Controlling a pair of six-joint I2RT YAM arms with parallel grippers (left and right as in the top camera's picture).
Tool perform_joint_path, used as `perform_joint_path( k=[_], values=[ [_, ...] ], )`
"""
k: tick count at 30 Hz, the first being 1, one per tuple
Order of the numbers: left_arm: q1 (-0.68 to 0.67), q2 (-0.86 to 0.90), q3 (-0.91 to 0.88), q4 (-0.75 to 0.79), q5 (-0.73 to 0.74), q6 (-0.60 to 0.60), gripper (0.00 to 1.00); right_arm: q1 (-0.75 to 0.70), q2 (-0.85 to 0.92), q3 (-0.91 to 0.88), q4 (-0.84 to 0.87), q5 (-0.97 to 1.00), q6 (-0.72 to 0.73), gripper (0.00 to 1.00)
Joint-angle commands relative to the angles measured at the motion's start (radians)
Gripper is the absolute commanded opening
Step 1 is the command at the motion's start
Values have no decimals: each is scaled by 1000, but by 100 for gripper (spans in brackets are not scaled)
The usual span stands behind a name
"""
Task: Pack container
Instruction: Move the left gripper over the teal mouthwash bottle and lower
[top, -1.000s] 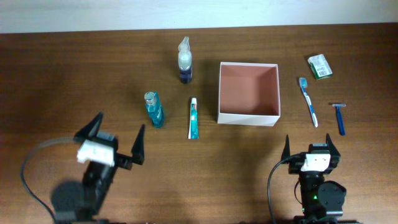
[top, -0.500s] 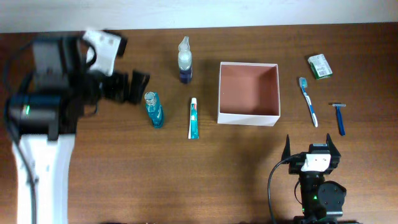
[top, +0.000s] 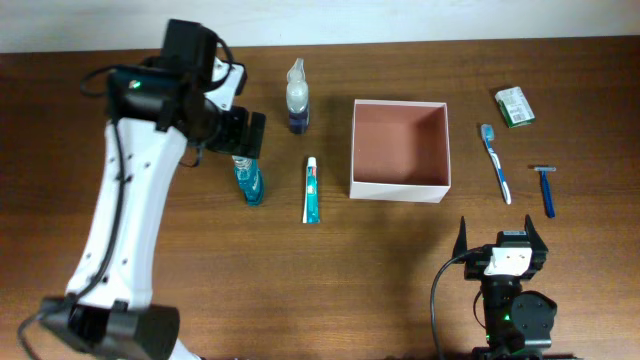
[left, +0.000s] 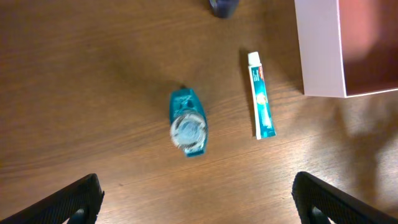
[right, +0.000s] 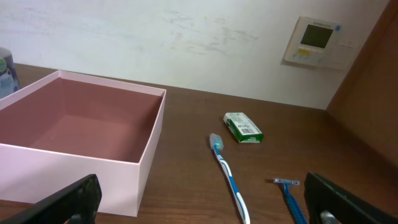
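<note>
The left gripper moves down past the cap of the teal bottle next, with a slight turn, until its fingers are on either side of the bottle's upper body.
The container (top: 398, 189), a square white box with a pinkish-brown inside, stands empty at centre right; it also shows in the left wrist view (left: 318, 56) and the right wrist view (right: 81, 163). My left gripper (top: 240, 135) is open and empty, hovering above a teal bottle (top: 250, 182) that stands upright (left: 187, 122) ahead of its wide-spread fingers (left: 199, 205). A toothpaste tube (top: 311, 189) lies between the bottle and the container. My right gripper (top: 500, 238) is open and empty, low at the front, short of the container (right: 202, 193).
A clear spray bottle (top: 297, 97) stands behind the toothpaste. Right of the container lie a blue toothbrush (top: 497, 163), a blue razor (top: 546, 188) and a green packet (top: 514, 106). The left arm's white link slants across the table's left side.
My left arm rose from the front left, swung to the back, then right, and its gripper now hangs over the teal bottle. The right arm has not moved.
</note>
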Motion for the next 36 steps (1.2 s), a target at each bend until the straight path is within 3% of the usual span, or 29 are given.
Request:
perform_joint_path(
  k=[1, 4, 8, 36],
  values=[
    [-13, 18, 15, 0, 38, -29, 99, 9, -7, -5, -6, 19, 8, 99],
    [-9, 35, 15, 0, 5, -57, 100, 9, -7, -5, -6, 19, 8, 99],
    [2, 69, 15, -3, -53, -249, 99, 9, -7, -5, -6, 19, 8, 99],
    [2, 333, 13, -82, -39, -297, 99, 9, -7, -5, -6, 19, 8, 99]
  ],
)
